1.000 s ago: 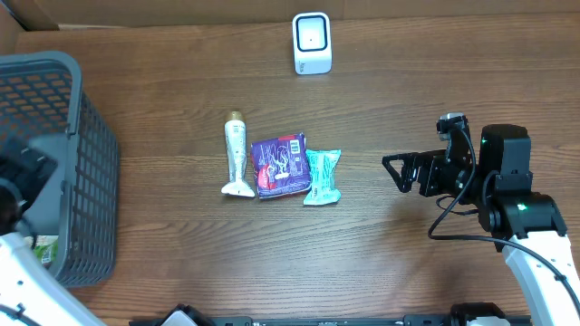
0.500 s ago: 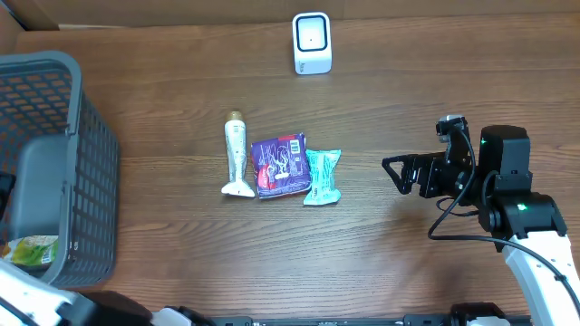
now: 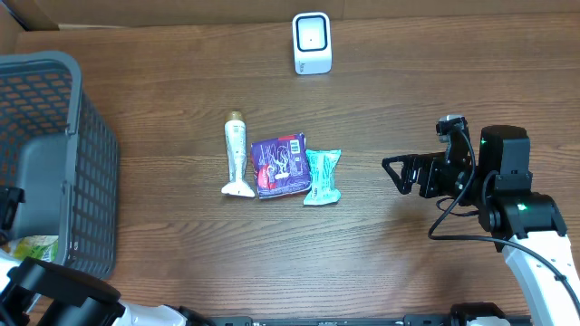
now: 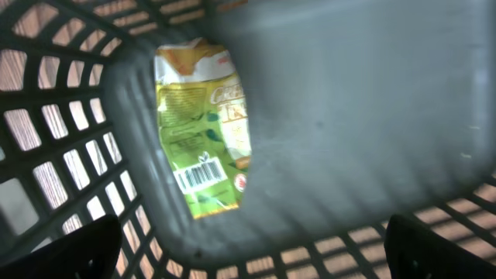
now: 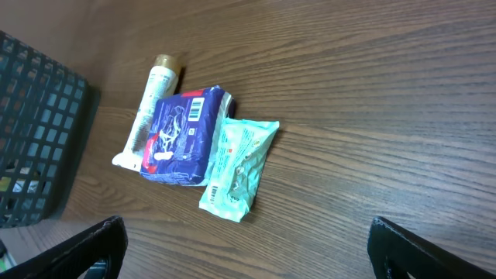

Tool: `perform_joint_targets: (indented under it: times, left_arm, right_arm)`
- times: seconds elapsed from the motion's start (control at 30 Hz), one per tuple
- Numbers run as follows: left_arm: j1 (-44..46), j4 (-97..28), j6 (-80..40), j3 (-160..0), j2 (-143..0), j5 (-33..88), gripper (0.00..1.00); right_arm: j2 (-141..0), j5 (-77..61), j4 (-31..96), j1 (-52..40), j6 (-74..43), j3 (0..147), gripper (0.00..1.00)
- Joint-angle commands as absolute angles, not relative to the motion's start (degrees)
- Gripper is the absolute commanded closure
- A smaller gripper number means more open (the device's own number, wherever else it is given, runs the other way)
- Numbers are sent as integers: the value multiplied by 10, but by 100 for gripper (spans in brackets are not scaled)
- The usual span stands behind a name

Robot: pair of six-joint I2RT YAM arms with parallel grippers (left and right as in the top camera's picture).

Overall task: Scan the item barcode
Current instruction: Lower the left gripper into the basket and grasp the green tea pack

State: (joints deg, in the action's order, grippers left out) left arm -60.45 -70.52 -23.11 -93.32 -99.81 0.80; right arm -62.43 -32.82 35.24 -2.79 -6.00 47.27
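Note:
Next I will bring my left gripper down and back to the yellow-green packet (image 3: 36, 248) (image 4: 203, 129), fingers on either side of the packet.
A white scanner (image 3: 312, 43) stands at the table's far edge. Mid-table lie a white tube (image 3: 236, 154), a purple packet (image 3: 279, 166) with a barcode facing up, and a mint-green packet (image 3: 322, 176), side by side. My right gripper (image 3: 395, 174) hovers open to their right, facing them, and they show ahead of it in the right wrist view (image 5: 248, 249). My left gripper (image 4: 252, 256) is open inside the grey basket (image 3: 54, 163), above a yellow-green packet (image 4: 203, 124) whose barcode faces up. Neither gripper holds anything.
The basket fills the table's left side, and its mesh walls (image 4: 54, 139) surround my left gripper. Bare wood lies between the three items and my right gripper. A cardboard edge (image 3: 36, 14) runs behind the table.
My left arm has slid toward the near left corner, uncovering the basket floor and the yellow-green packet. The right arm and the table items have not moved.

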Motion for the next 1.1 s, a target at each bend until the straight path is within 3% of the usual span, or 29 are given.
perform_joint_targets:
  times: [0.0,0.4,0.53,0.6,0.7,0.83,1.07]
  left_arm:
    - [-608,-682,-253,-880,-1004,-19,0]
    - [-608,-516,-259,-692,-1004,-37,0]
    - [-608,-479,-258,-667,-1004,-42,6]
    - [-608,-472,-258,-666,-1004,-45,18]
    - [-607,-464,-257,-666,-1004,-31,47]
    - [-606,-462,-243,-667,-1004,-3,95]
    - [-596,-504,-205,-726,-1004,42,96]
  right_arm:
    - [-625,-333,351,-32,-59,491,0]
    - [-625,-333,366,-32,-59,491,0]
    - [-625,-333,366,-32,-60,491,0]
    - [-625,-333,366,-32,-60,491,0]
    - [-625,-333,366,-32,-60,491,0]
    - [-625,-333,365,-32,-60,491,0]
    - [-625,-333,366,-32,-60,491,0]
